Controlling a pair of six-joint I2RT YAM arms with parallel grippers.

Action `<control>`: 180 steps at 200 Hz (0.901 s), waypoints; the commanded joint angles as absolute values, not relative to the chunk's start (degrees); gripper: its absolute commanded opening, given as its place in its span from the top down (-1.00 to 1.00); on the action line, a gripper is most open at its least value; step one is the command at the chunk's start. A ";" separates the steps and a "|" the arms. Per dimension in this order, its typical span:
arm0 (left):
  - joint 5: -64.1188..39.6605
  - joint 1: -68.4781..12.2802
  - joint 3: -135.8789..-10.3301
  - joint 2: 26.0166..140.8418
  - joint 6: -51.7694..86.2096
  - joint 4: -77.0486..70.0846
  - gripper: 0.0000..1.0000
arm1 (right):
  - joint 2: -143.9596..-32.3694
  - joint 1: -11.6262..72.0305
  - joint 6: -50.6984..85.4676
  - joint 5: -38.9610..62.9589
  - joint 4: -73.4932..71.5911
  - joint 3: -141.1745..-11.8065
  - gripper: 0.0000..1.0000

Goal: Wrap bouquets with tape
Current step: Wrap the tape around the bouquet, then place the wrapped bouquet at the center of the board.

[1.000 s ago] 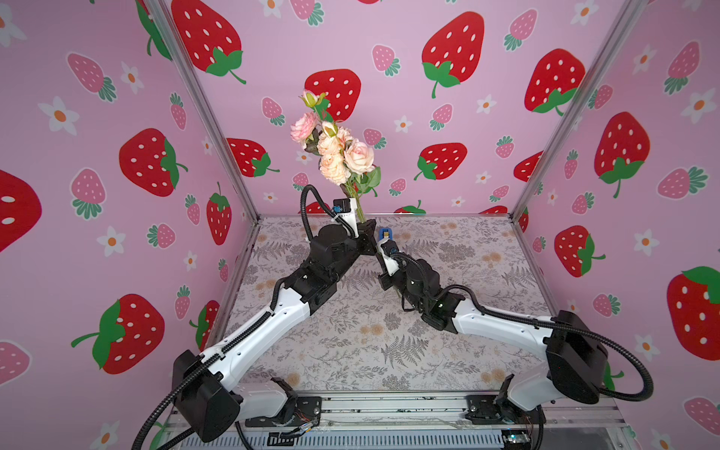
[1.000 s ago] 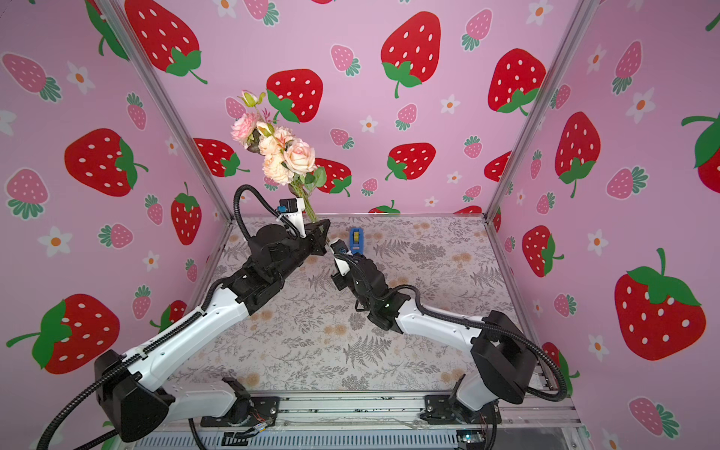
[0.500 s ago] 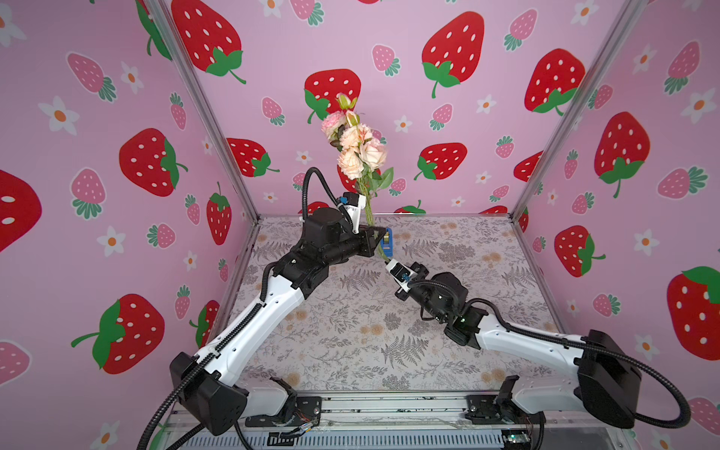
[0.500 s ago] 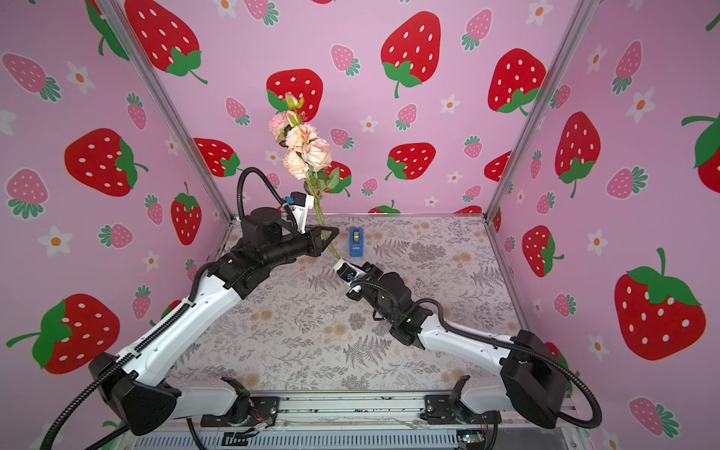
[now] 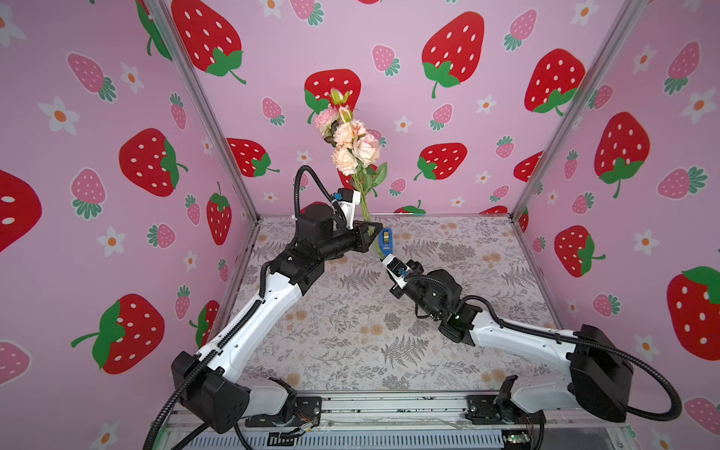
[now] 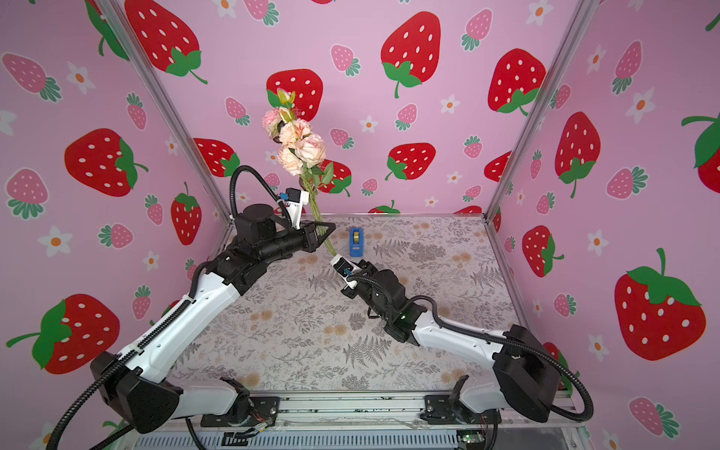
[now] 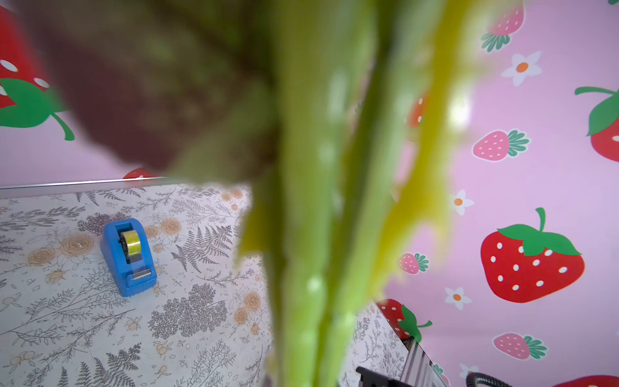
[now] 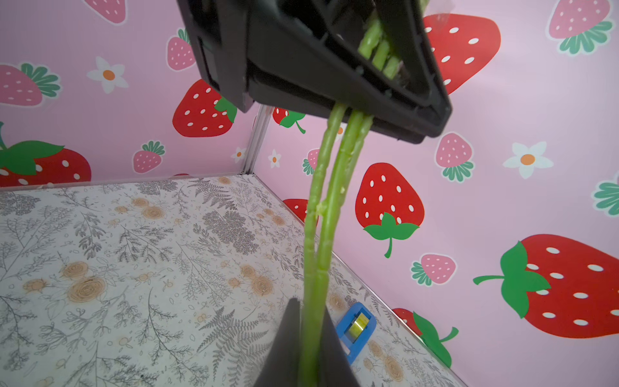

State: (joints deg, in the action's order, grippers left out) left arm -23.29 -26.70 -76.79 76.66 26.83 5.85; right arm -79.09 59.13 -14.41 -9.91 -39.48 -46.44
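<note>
The bare tabletop (image 5: pixel 415 251) beside the tape has an empty patch. I need to lower my right gripper toward it next, tilt the bouquets flat and release the lower stem there.
The bouquets, one bunch of pink and cream roses (image 5: pixel 352 140) (image 6: pixel 298 144), stand nearly upright in the air above the back of the table. My left gripper (image 5: pixel 370 230) (image 6: pixel 325 230) is shut on the green stems halfway down. From below, my right gripper (image 5: pixel 380 254) (image 8: pixel 310 351) is shut on the lower stem ends (image 8: pixel 321 234), a black finger (image 8: pixel 284 348) on each side. In the left wrist view the stems (image 7: pixel 311 234) are a blurred band close to the lens. The tape, a yellowish roll in a blue dispenser (image 5: pixel 386 239) (image 6: pixel 355 241) (image 7: pixel 129 256) (image 8: pixel 356 326), stands on the table just behind both grippers.
The table (image 5: pixel 350 331) carries a grey-and-tan flower print. Pink strawberry walls (image 5: pixel 428 117) close in the back and both sides, with metal corner posts (image 5: pixel 545 156). Both arms meet near the back middle.
The left arm has risen and carried the bouquet to the right, standing it more upright. The right arm has drawn back towards the front right, still at the stem ends.
</note>
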 commanded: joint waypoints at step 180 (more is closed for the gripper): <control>-11.87 -24.64 -47.48 60.54 25.11 0.04 -0.41 | -82.80 36.38 29.48 -2.71 -29.97 -34.65 1.00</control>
State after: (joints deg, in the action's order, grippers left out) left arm -15.00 -25.43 -49.71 63.51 25.78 -0.30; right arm -79.99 39.07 24.99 -1.37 -31.59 -34.59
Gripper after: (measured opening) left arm 0.706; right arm 0.076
